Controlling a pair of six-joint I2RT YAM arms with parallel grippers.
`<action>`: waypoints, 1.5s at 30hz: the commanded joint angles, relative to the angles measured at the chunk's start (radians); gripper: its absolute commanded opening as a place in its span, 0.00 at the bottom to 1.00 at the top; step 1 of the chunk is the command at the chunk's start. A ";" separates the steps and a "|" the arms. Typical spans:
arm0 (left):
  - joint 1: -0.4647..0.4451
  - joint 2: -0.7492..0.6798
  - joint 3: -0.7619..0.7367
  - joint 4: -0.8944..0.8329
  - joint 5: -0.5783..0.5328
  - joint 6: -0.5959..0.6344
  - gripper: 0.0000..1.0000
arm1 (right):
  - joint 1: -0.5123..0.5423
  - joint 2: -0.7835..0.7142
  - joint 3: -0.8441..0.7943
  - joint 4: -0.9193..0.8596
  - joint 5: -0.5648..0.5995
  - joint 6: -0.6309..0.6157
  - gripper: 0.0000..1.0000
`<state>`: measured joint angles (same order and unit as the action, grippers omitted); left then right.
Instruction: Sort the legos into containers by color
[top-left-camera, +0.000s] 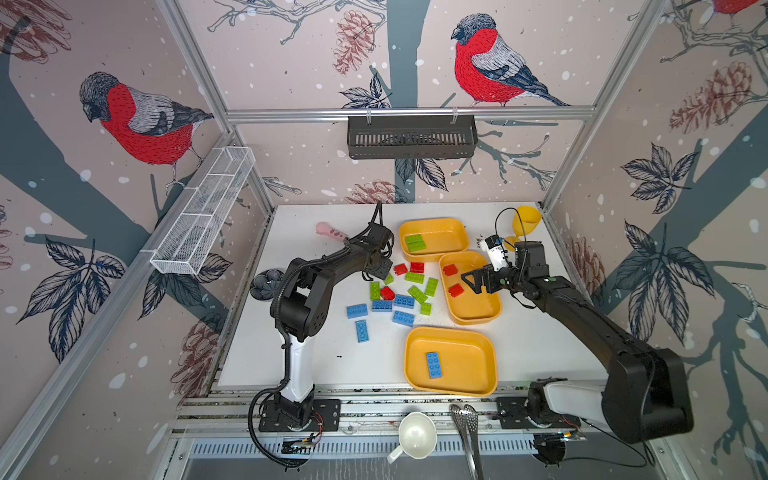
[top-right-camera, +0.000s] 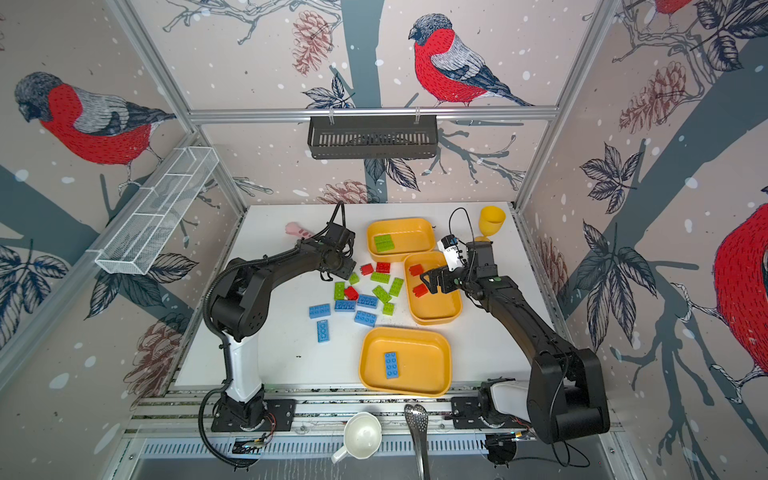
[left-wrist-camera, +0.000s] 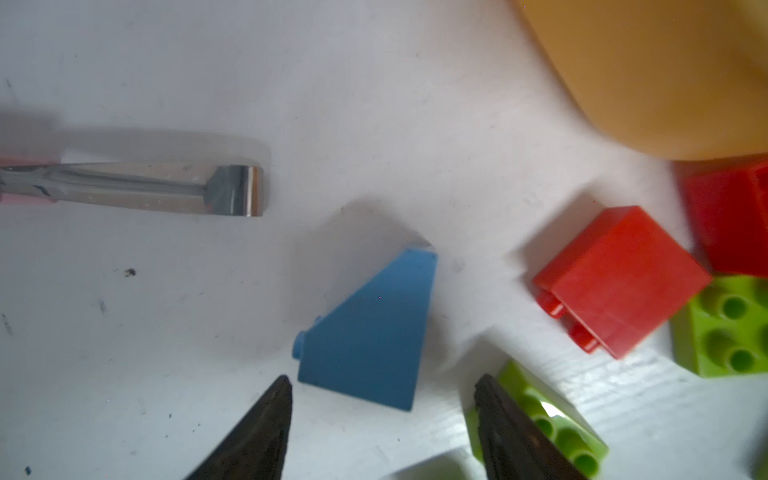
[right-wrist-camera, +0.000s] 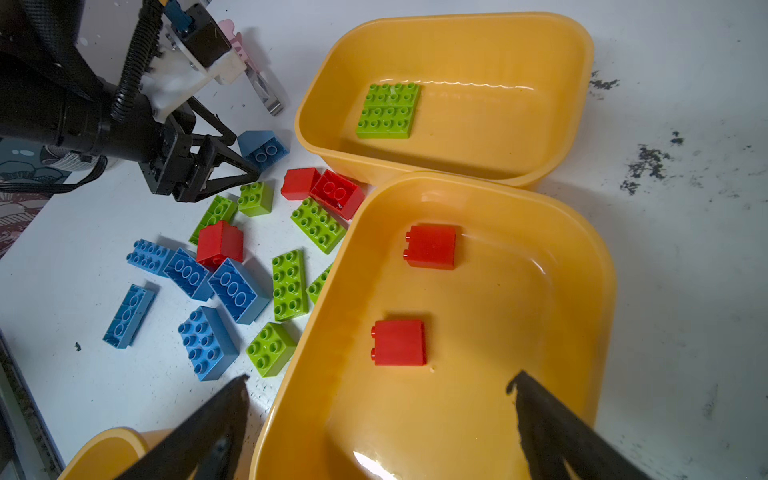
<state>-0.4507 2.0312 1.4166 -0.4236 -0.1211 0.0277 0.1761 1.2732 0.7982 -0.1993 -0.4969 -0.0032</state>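
My left gripper should move outward and down around the blue roof-shaped brick and close on it, because the brick lies just beyond the open fingertips.
Loose red, green and blue legos lie mid-table. A blue roof-shaped brick lies on its side just ahead of my left gripper, which is open and low over the table with nothing between its fingers. Three yellow-orange containers stand to the right. The far one holds green bricks. The middle one holds two red bricks. The near one holds a blue brick. My right gripper hovers wide open and empty over the middle container.
A pink-handled metal tool lies beside the left gripper. A yellow goblet stands at the back right. A dark round object sits at the table's left edge. A white cup and slotted tongs lie in front.
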 joint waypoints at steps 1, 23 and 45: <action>0.010 0.027 0.028 0.028 0.017 0.013 0.70 | 0.000 0.007 0.008 0.024 0.001 -0.001 0.99; 0.032 0.088 0.088 0.001 0.092 0.023 0.40 | -0.010 0.027 0.018 0.024 -0.006 -0.014 0.99; -0.157 -0.279 -0.003 -0.162 0.497 0.022 0.36 | -0.021 0.017 0.023 0.008 -0.011 -0.022 0.99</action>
<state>-0.5789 1.7966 1.4509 -0.5697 0.2329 0.0284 0.1581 1.2972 0.8131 -0.1886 -0.4976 -0.0059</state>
